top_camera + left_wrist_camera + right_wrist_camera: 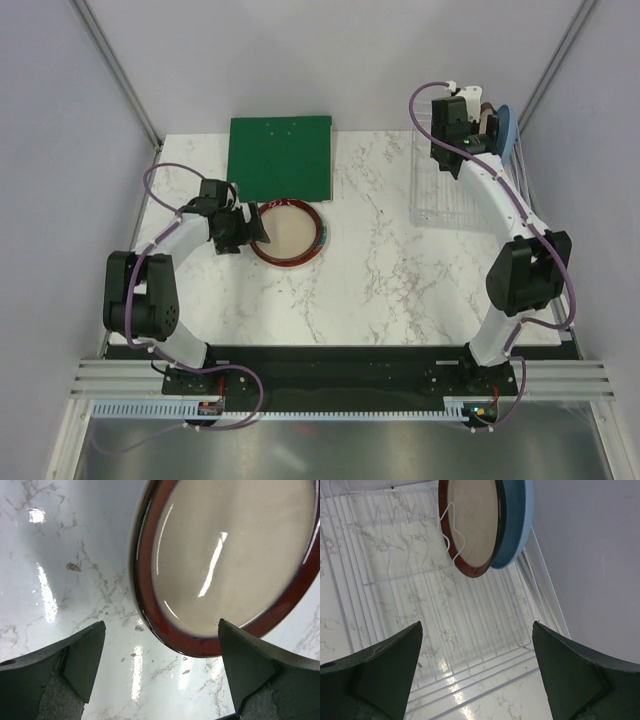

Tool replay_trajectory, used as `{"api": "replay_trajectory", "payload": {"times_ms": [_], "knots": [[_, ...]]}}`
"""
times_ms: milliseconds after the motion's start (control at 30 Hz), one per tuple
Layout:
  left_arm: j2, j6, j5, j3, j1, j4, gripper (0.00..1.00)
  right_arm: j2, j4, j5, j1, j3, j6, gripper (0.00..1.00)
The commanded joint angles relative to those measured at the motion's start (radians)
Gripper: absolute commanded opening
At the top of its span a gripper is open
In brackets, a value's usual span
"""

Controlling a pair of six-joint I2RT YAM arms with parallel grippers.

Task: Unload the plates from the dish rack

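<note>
The upright red-rimmed plate [484, 120] stands nearest, ahead of the blue one. I will next move my right gripper outward along the rack [445, 190] and down onto that plate's rim.
A dark red-rimmed plate with a beige centre [288, 232] lies flat on the marble table. My left gripper [245, 228] stands open at its left edge; in the left wrist view the plate [235, 555] lies free just beyond the open gripper [161, 625]. The clear dish rack [445, 190] sits at the back right. Two plates stand upright at its far end: another red-rimmed one [470, 525] and a light blue one [515, 525] behind it. My right gripper [477, 625] hovers open over the rack's floor [395, 555], short of them, holding nothing.
A flat green square board [281, 157] lies at the back, just beyond the plate on the table. Grey walls close in on both sides, and the right wall [590, 555] runs close beside the rack.
</note>
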Motion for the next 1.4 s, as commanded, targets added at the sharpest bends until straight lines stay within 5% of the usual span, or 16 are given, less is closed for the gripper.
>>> {"api": "replay_trajectory", "payload": {"times_ms": [0,333,867,1367], "knots": [[-0.045,0.019,-0.116,0.019,-0.007,-0.051,1.0,0.049,0.033,0.005,-0.05,0.113,0.006,0.97],[-0.324,0.008,-0.032,0.008,-0.01,0.018,1.0,0.259,0.035,-0.012,-0.124,0.316,-0.022,0.95],[-0.289,0.009,0.083,0.045,-0.022,0.091,1.0,0.525,0.062,-0.054,-0.205,0.548,-0.057,0.9],[-0.228,0.002,0.08,0.04,-0.059,0.121,1.0,0.597,0.116,-0.186,-0.297,0.584,-0.045,0.52]]}}
